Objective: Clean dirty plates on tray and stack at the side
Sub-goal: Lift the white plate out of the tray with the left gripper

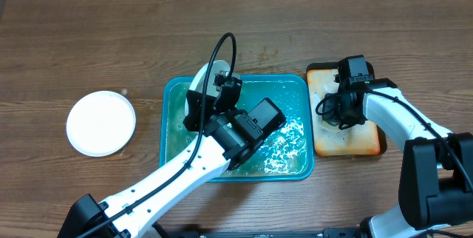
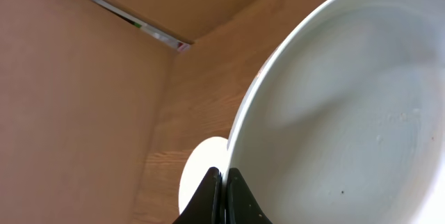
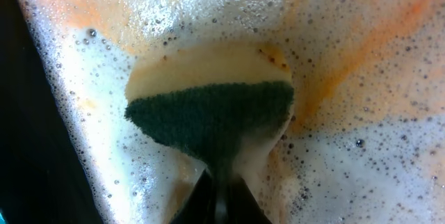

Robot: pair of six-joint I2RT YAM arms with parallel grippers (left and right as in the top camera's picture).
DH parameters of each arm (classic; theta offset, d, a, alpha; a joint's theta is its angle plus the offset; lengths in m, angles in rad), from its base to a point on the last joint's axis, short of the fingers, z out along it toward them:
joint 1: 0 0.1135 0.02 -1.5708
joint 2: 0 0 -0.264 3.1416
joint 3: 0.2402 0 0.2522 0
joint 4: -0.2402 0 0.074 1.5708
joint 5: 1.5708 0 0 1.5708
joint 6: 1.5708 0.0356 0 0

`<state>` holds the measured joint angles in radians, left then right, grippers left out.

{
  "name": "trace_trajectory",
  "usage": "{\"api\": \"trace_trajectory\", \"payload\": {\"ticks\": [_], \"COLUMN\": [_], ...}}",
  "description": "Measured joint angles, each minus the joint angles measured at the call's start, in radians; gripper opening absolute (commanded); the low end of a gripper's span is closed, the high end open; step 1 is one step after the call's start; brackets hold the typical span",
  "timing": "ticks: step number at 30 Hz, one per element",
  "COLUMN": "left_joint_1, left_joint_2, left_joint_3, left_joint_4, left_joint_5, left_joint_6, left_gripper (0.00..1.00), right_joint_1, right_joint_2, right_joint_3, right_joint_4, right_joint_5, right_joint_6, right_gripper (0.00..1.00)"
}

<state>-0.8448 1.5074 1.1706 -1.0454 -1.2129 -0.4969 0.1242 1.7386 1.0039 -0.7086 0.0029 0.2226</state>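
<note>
I next need to swing my left gripper left in the overhead view over the flat white plate point(image 2: 200, 171) below it, level the tilted plate, lower and let go.
My left gripper point(image 1: 212, 90) is shut on the rim of a white plate point(image 1: 202, 77) and holds it tilted on edge above the back left of the teal tray point(image 1: 299, 83), which holds foamy water. In the left wrist view the fingers point(image 2: 224, 182) pinch that plate's rim point(image 2: 348, 113). Another white plate point(image 1: 101, 123) lies flat on the table at the left; it also shows in the left wrist view point(image 2: 201, 172). My right gripper point(image 3: 222, 193) is shut on a green-and-yellow sponge point(image 3: 212, 106) over foam. No yellow-green plate can be made out.
The smaller orange-brown tray point(image 1: 371, 145) stands right of the teal tray, full of foam point(image 3: 348, 168), with my right gripper point(image 1: 341, 114) over it. My left arm crosses the teal tray's middle. Bare wooden table point(image 1: 111, 38) lies all around.
</note>
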Motion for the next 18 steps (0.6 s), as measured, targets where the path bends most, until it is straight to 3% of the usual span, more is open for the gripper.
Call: {"api": "trace_trajectory", "payload": {"ticks": [8,18], "left_joint_1": [0.052,0.168], "left_joint_2": [-0.002,-0.131], "left_joint_3": [0.001,0.001], "left_joint_4": [-0.058,-0.085], "left_joint_5": [0.155,0.33], "left_joint_6": [-0.041,-0.123], "left_gripper": [0.04,0.04], "right_joint_1": [0.0,0.0], "right_joint_2": [-0.001,-0.039], "right_joint_3": [0.083,0.118], "right_joint_4": [-0.129,-0.126], "right_joint_5": [-0.003,0.004], "right_joint_6": [-0.053,-0.104], "right_gripper": [0.04,0.04]}}
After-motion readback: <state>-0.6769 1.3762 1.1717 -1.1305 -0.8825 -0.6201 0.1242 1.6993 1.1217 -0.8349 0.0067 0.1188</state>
